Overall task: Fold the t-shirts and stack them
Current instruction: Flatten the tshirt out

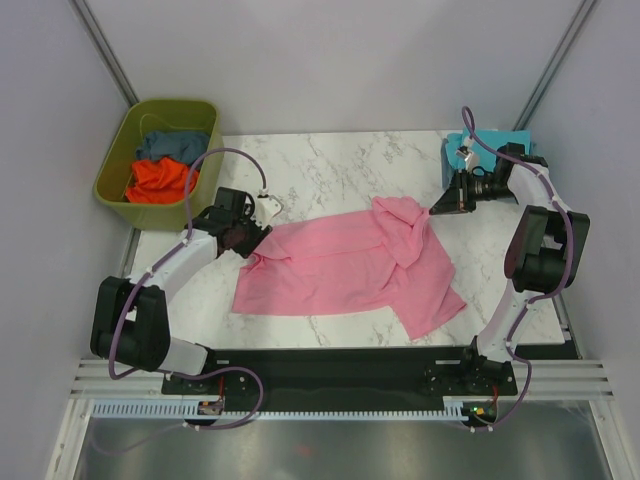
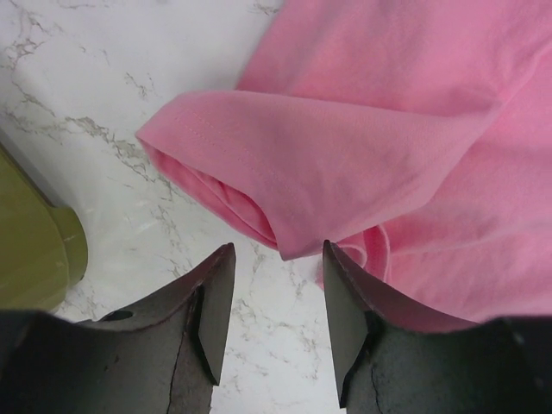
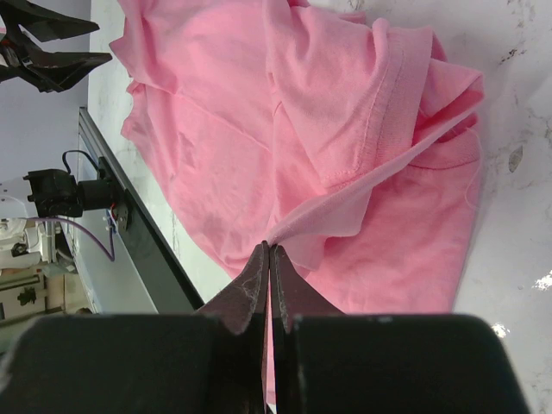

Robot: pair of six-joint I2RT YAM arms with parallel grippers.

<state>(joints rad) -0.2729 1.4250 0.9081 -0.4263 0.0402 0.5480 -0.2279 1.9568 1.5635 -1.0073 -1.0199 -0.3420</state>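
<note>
The left gripper needs to lower next and move toward the folded sleeve's near tip (image 1: 263, 252) (image 2: 291, 252), because that tip is just past the gap between the gripper's open fingers.
The light pink t-shirt (image 1: 345, 265) lies spread and rumpled on the marble table. My right gripper (image 1: 438, 208) is shut on a pinch of its cloth at the shirt's right upper edge; in the right wrist view the gripper (image 3: 269, 248) holds a taut fold of the pink t-shirt (image 3: 345, 129). My left gripper (image 1: 250, 240) is open at the shirt's left edge; in the left wrist view the gripper (image 2: 278, 254) stands just short of a folded sleeve of the pink t-shirt (image 2: 345, 147), not touching it. An orange t-shirt (image 1: 160, 180) and a slate blue t-shirt (image 1: 172, 143) lie in the tub. A turquoise t-shirt (image 1: 490, 145) sits folded at the back right.
The olive-green tub (image 1: 112, 175) stands on the table's back left corner; its rim also shows in the left wrist view (image 2: 34, 250). Grey walls close in on both sides. A black rail (image 1: 340, 360) runs along the near table edge.
</note>
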